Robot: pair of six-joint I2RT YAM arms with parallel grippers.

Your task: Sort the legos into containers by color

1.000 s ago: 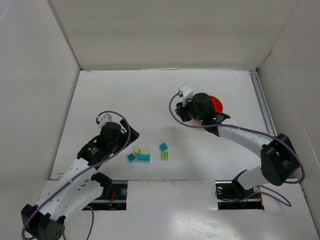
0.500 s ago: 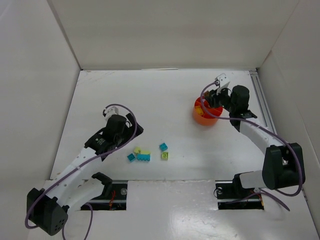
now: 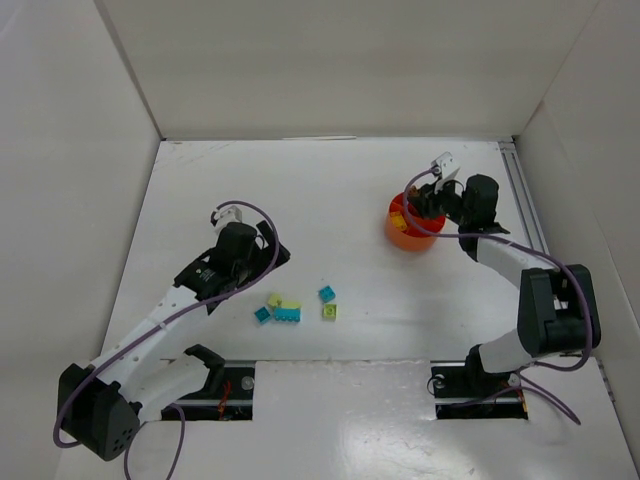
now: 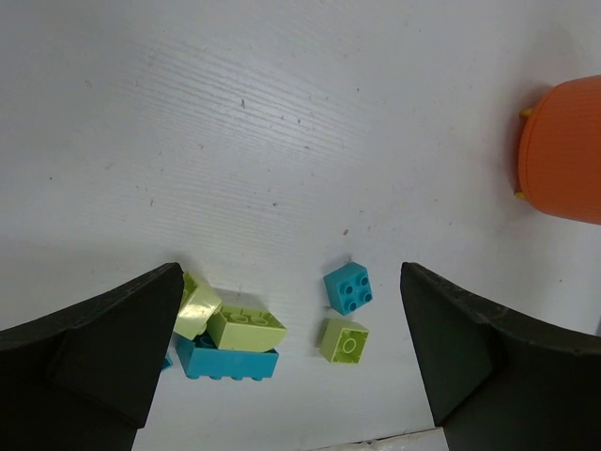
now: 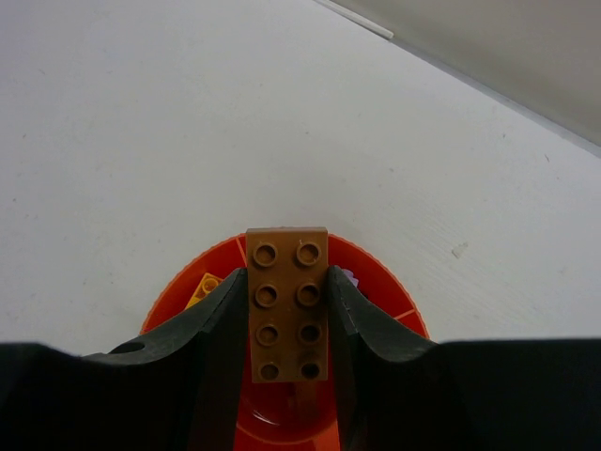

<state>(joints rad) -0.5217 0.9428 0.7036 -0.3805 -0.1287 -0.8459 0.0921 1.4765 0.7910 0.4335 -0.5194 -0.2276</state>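
I should next lower the brown brick (image 5: 287, 303) in my right gripper into the bowl's round middle section (image 5: 282, 409) and let it go there, because that section is open below the gripper.
My right gripper (image 5: 287, 310) is shut on a brown brick (image 5: 287, 303) and holds it above the orange divided bowl (image 5: 376, 282), which holds a yellow brick (image 5: 202, 287) on its left side. In the top view the bowl (image 3: 405, 235) sits at the right with the right gripper (image 3: 428, 200) over it. My left gripper (image 4: 291, 357) is open above loose bricks: a small teal one (image 4: 348, 287), a small lime one (image 4: 344, 339), and a pile of lime (image 4: 246, 328) and teal (image 4: 228, 361) bricks. In the top view the left gripper (image 3: 268, 250) is just behind that pile (image 3: 283, 309).
White walls enclose the table on three sides. A rail (image 3: 524, 200) runs along the right edge, close to the bowl. The bowl's side also shows at the right edge of the left wrist view (image 4: 563, 150).
The right arm swung from left of the bowl round to its right side, and its gripper now hangs over the bowl. The left gripper moved slightly right at the same height.
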